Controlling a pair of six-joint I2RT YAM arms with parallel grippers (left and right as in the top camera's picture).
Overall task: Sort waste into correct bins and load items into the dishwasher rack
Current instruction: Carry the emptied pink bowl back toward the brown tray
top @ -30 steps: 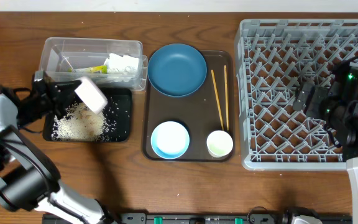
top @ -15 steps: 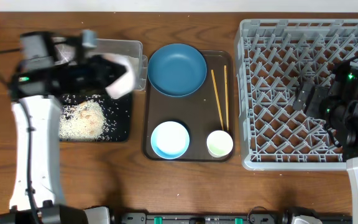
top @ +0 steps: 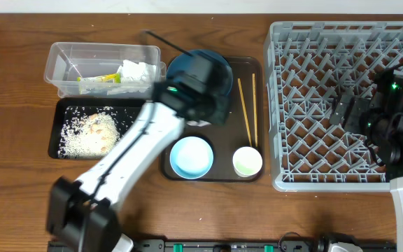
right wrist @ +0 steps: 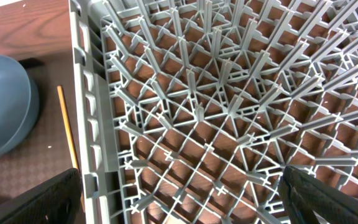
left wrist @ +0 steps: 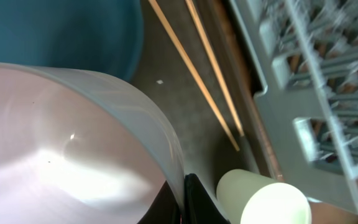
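Note:
Only chopsticks (top: 250, 124) (left wrist: 215, 102) lie just beyond the small white cup, so my left gripper needs to move back and down over them.
My left gripper (left wrist: 184, 200) is shut on the rim of the cream bowl (left wrist: 61, 143), which fills the left wrist view. It hangs over the brown tray, beside the dark-blue bowl (top: 215, 66), the two chopsticks (top: 245, 108) and the small white cup (top: 247, 161). The light-blue bowl (top: 192, 157) sits at the tray's front. Rice (top: 89, 133) lies in the black tray (top: 137, 136). The wrapper (top: 100, 79) and tissue (top: 137, 71) lie in the clear tub (top: 56, 66). My right gripper (right wrist: 182, 193) stands open and empty above the grey rack (top: 313, 105).
The brown serving tray (top: 222, 175) lies between the bins and the rack. My left arm (top: 128, 161) stretches diagonally from the table's front left across the tray's left edge. The rack's upright pegs (right wrist: 219, 81) rise under my right gripper.
My left arm has swung right from the black tray to the brown tray, carrying the cream bowl. The rice stays in the black tray. The right arm has not moved.

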